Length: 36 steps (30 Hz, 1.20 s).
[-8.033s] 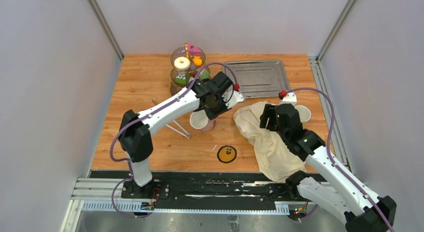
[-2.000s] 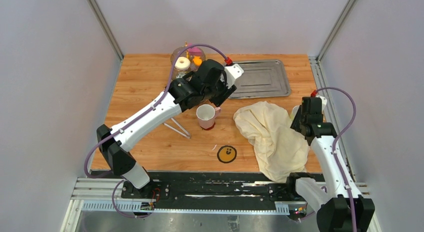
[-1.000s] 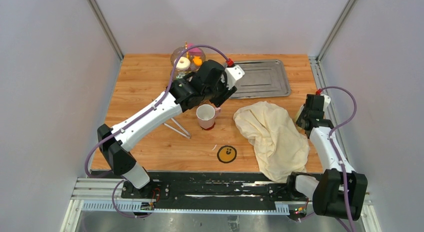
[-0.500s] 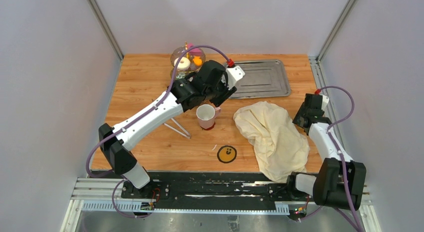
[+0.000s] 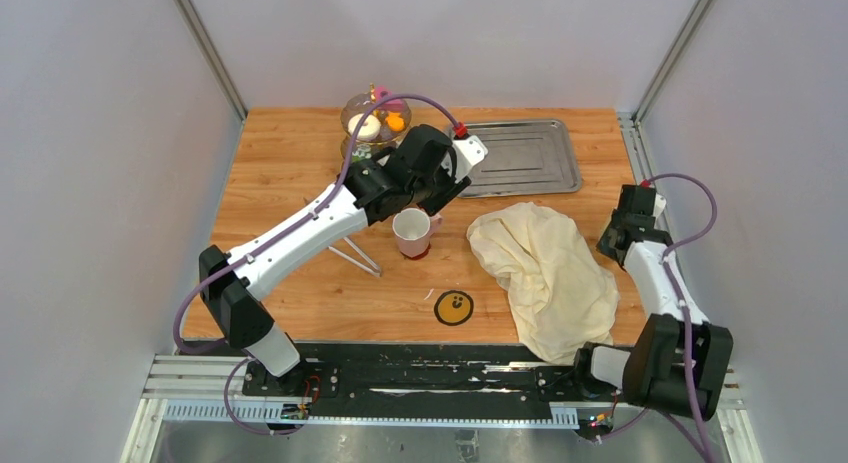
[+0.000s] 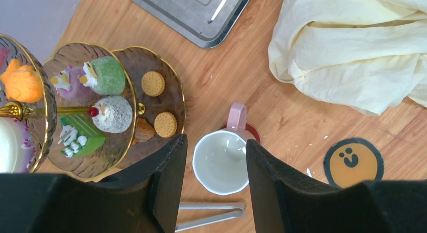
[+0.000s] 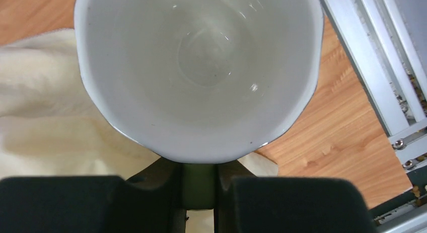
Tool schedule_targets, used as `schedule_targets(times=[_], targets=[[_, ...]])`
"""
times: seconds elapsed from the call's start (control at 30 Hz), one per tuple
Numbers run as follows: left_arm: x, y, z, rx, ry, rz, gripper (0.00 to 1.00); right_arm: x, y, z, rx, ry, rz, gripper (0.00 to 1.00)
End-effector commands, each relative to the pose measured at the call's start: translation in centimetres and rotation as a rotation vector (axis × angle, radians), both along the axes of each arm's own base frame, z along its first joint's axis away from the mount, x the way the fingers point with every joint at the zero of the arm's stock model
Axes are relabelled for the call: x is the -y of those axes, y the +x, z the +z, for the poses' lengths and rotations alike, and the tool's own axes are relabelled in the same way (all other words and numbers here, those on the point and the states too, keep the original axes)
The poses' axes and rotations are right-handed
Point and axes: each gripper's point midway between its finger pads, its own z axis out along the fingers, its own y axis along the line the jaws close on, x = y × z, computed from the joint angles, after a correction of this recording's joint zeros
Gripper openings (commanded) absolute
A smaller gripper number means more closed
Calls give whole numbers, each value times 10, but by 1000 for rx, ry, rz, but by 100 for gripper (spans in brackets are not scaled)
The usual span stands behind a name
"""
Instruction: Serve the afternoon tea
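The robot's right gripper needs to carry the mug back and to the left in the top view, onto the empty smiley coaster (image 5: pixel 454 307), and let go of it there.
The three-tier glass stand (image 5: pixel 375 123) with gold rims holds small cakes (image 6: pixel 107 74), round biscuits (image 6: pixel 152 83) and an orange piece (image 6: pixel 22 84). A white mug with a pink handle (image 6: pixel 221 162) stands upright on a red coaster, below my left gripper (image 6: pixel 216 180). That gripper hangs open above it, with the mug apart from both fingers. My right gripper (image 7: pixel 199 187) is shut on the green handle (image 7: pixel 199 182) of a second pale mug (image 7: pixel 201 67) at the table's right edge. In the top view my right wrist (image 5: pixel 630 218) hides that mug.
A large cream cloth (image 5: pixel 545 268) lies crumpled between the two mugs. A steel tray (image 5: pixel 520 155) sits at the back right. Grey tongs (image 5: pixel 355 255) lie left of the pink-handled mug, and a yellow smiley coaster (image 5: pixel 453 307) near the front. A metal rail (image 7: pixel 372 67) runs along the right edge.
My right wrist has shifted well to the right and down, to the table's right edge. The left arm has risen above the pink-handled mug.
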Motion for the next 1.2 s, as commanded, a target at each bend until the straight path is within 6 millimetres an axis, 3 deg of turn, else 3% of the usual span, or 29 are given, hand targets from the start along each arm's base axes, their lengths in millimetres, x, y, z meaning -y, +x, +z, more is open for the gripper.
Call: schedule_targets(times=[0.0,0.1,0.2,0.27,0.37,0.53,0.6,0.7,0.73,0.8,0.83,0.97,1.17], targets=[[0,-2,4,14,-15,4,51,4,17,77,206,-35,8,1],[-2,-2,1,0,-16,31,51,-9,19,114,302,-32,76,1],[-11,0,7,20,-24,88,51,-37,22,153,395,-16,209,1],[-17,-1,19,20,-57,119,51,-71,23,169,434,43,358,1],[-42,5,38,23,-122,196,51,-123,15,179,427,54,554,1],[-114,18,50,39,-218,431,51,-220,-19,189,490,145,942,1],[-147,17,53,70,-269,544,51,-248,-38,178,460,169,1049,1],[-192,6,47,123,-316,715,50,-276,-70,140,291,196,1167,1],[-203,2,48,144,-337,753,53,-286,-82,128,250,204,1206,1],[-221,-7,45,172,-368,815,68,-303,-100,107,207,204,1268,1],[-227,-10,43,178,-379,836,74,-312,-106,98,200,196,1299,0],[-233,-17,31,153,-395,857,78,-321,-117,61,141,45,1333,1],[-230,-25,19,117,-413,840,78,-332,-117,39,125,-24,1310,1]])
